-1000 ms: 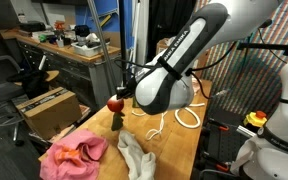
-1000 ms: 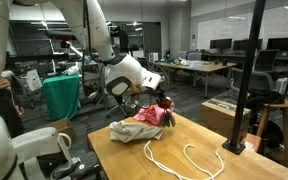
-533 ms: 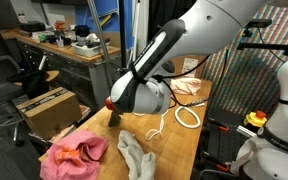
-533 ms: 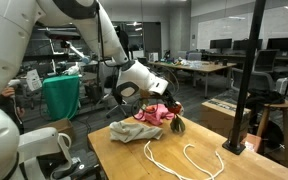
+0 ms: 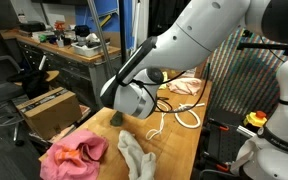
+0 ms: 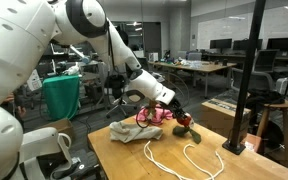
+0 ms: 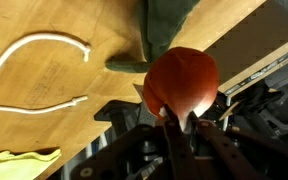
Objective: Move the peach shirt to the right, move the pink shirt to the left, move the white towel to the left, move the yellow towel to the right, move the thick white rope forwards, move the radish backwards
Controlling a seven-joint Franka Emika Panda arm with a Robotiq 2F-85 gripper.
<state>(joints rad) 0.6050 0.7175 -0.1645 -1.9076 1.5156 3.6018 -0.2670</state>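
I should move my gripper outward and down to the tabletop by the cardboard box and let go of the radish there, because its red body still hangs just above the wood.
My gripper [image 7: 184,128] is shut on the red radish [image 7: 182,80], whose green leaves [image 7: 164,25] hang down to the wooden table. In an exterior view the radish [image 6: 184,118] is just above the table beside the pink shirt [image 6: 154,115]. In an exterior view the gripper [image 5: 120,116] is low over the table and the arm hides the radish. The pink shirt [image 5: 74,155] lies crumpled, with a pale towel [image 5: 136,152] beside it. The thick white rope [image 5: 179,115] loops on the table and shows in the wrist view [image 7: 34,60]. The peach shirt [image 5: 189,85] lies further along.
The wooden table [image 6: 174,165] has a black post and clamp [image 6: 246,110] at one corner. A yellowish cloth [image 7: 19,160] shows at the wrist view's edge. A cardboard box [image 5: 44,105] and cluttered benches [image 5: 64,45] stand beyond the table edge.
The arm has carried the radish down and along the table, away from the pink shirt. The radish, seen earlier in both exterior views, now hides behind the arm in one.
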